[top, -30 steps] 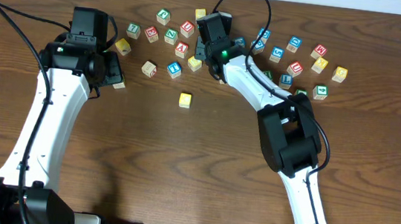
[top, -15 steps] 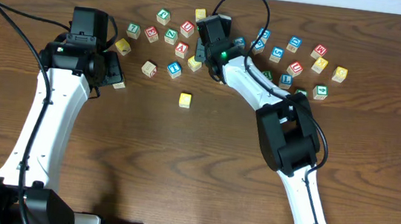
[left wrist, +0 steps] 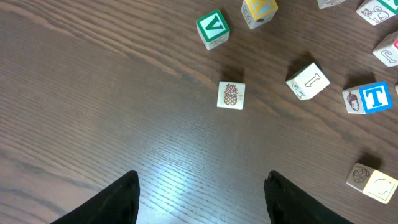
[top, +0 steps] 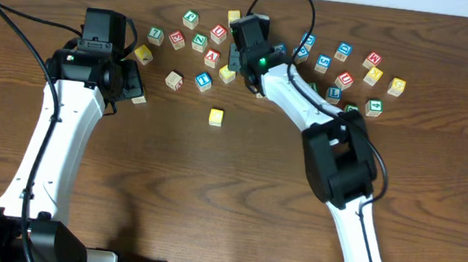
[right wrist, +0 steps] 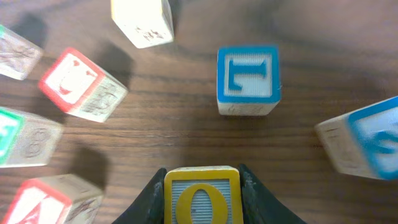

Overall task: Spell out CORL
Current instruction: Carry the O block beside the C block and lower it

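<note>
I should move my right gripper back next and let go of the O block on the tabletop [top: 230,121] beside the lone yellow block, since that spot is back from the gripper.
My right gripper [top: 247,45] [right wrist: 202,175] is shut on a yellow O block [right wrist: 202,198], low among the scattered letter blocks at the back of the table. A blue-lettered block [right wrist: 247,78] lies just ahead of it and a red U block [right wrist: 82,84] to its left. My left gripper [top: 126,83] [left wrist: 202,190] is open and empty above bare wood. A pineapple-picture block [left wrist: 231,95] lies ahead of it. One yellow block [top: 215,116] stands alone in front of the cluster; its letter is unreadable.
Several letter blocks are spread along the back edge [top: 345,64]. The left wrist view shows a green V block [left wrist: 212,28], an I block [left wrist: 308,81] and a blue T block [left wrist: 373,98]. Brown wooden table [top: 209,198].
The right arm's elbow has shifted very slightly; both grippers and all the blocks stay where they were.
</note>
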### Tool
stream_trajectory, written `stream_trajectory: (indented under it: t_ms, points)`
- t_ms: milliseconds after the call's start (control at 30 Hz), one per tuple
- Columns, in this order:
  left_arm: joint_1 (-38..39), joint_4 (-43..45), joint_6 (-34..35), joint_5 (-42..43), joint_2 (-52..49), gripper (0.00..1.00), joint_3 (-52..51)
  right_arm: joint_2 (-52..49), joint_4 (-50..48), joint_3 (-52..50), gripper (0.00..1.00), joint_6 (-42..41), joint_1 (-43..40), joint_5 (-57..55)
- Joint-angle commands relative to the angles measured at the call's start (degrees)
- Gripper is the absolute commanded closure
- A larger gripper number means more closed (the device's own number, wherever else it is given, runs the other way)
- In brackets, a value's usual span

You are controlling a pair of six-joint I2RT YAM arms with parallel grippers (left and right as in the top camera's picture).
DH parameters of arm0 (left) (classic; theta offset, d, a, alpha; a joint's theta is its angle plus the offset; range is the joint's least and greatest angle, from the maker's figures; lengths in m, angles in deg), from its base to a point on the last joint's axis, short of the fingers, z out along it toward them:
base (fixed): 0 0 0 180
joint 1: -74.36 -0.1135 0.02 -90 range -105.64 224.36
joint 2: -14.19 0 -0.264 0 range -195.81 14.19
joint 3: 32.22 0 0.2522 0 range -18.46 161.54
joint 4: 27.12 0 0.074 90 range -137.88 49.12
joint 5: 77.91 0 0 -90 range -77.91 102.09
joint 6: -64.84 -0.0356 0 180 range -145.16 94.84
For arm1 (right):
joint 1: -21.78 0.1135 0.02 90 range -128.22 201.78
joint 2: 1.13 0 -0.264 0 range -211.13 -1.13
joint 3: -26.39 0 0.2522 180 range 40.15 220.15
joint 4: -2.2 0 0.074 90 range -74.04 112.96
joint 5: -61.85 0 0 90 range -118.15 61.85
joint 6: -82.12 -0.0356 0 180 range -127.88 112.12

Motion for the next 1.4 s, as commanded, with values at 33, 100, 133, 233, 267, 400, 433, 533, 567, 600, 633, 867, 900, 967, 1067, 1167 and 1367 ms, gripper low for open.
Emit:
stream_trajectory:
  t_ms: [33, 100, 133, 233, 267, 400, 433, 533, 567, 600, 633, 867, 900, 967, 1067, 1167, 1367]
  points:
    - [-0.2, 0.0, 0.3, -0.9, -0.4, 0.37, 0.2, 12.0, 3.7, 0.3, 0.78, 3.7, -0.2, 0.4]
    - [-0.2, 0.0, 0.3, -0.9, -0.4, 0.36, 0.2, 15.7, 7.2, 0.3, 0.78, 4.4, -0.2, 1.8]
    - [-0.2, 0.0, 0.3, -0.9, -0.4, 0.37, 0.2, 17.7, 9.6, 0.3, 0.79, 4.4, -0.2, 2.6]
    - [-0.2, 0.0, 0.3, -0.9, -0.4, 0.36, 0.2, 22.9, 17.7, 0.3, 0.81, 4.4, -0.1, 5.4]
    - [-0.2, 0.0, 0.3, -0.9, -0.4, 0.36, 0.2, 23.8, 19.9, 0.3, 0.81, 4.4, -0.1, 6.0]
    - [-0.2, 0.0, 0.5, -0.9, -0.4, 0.37, 0.2, 26.4, 30.7, 0.3, 0.81, 4.4, -0.1, 8.7]
    - [-0.2, 0.0, 0.5, -0.9, -0.4, 0.36, 0.2, 26.4, 33.6, 0.3, 0.81, 4.4, -0.1, 9.6]
    - [-0.2, 0.2, 0.5, -0.9, -0.4, 0.37, 0.2, 25.7, 39.7, -0.4, 0.81, 4.3, 0.1, 11.8]
    - [-0.2, 0.3, 0.5, -0.9, -0.4, 0.36, 0.2, 25.4, 41.0, -0.9, 0.81, 4.3, 0.3, 12.2]
    - [-0.2, 0.4, 0.5, -0.9, -0.4, 0.36, 0.2, 25.1, 41.9, -1.7, 0.82, 4.2, 0.5, 12.2]
    - [-0.2, 0.5, 0.5, -0.9, -0.4, 0.36, 0.2, 24.6, 42.4, -2.7, 0.82, 4.0, 0.9, 12.2]
    - [-0.2, 1.4, 0.5, -0.9, -0.4, 0.36, 0.2, 23.8, 34.6, -13.3, 0.82, 1.0, 2.7, 13.9]
    - [-0.2, 1.5, 0.5, -0.9, -0.4, 0.37, 0.2, 23.8, 32.2, -15.4, 0.82, 0.3, 3.0, 14.1]
    - [-0.2, 1.6, 0.5, -0.9, -0.4, 0.36, 0.2, 23.8, 28.6, -18.1, 0.83, -0.7, 3.4, 14.1]
    - [-0.2, 1.6, 0.5, -0.9, -0.4, 0.37, 0.2, 23.8, 22.8, -22.3, 0.83, -2.1, 4.4, 14.1]
    - [-0.2, 1.6, 0.5, -0.9, -0.4, 0.36, 0.2, 23.8, 17.7, -25.9, 0.82, -3.3, 5.5, 13.9]
    - [-0.2, 1.6, 0.5, -0.9, -0.4, 0.36, 0.2, 23.5, 12.7, -29.4, 0.81, -6.2, 7.6, 9.6]
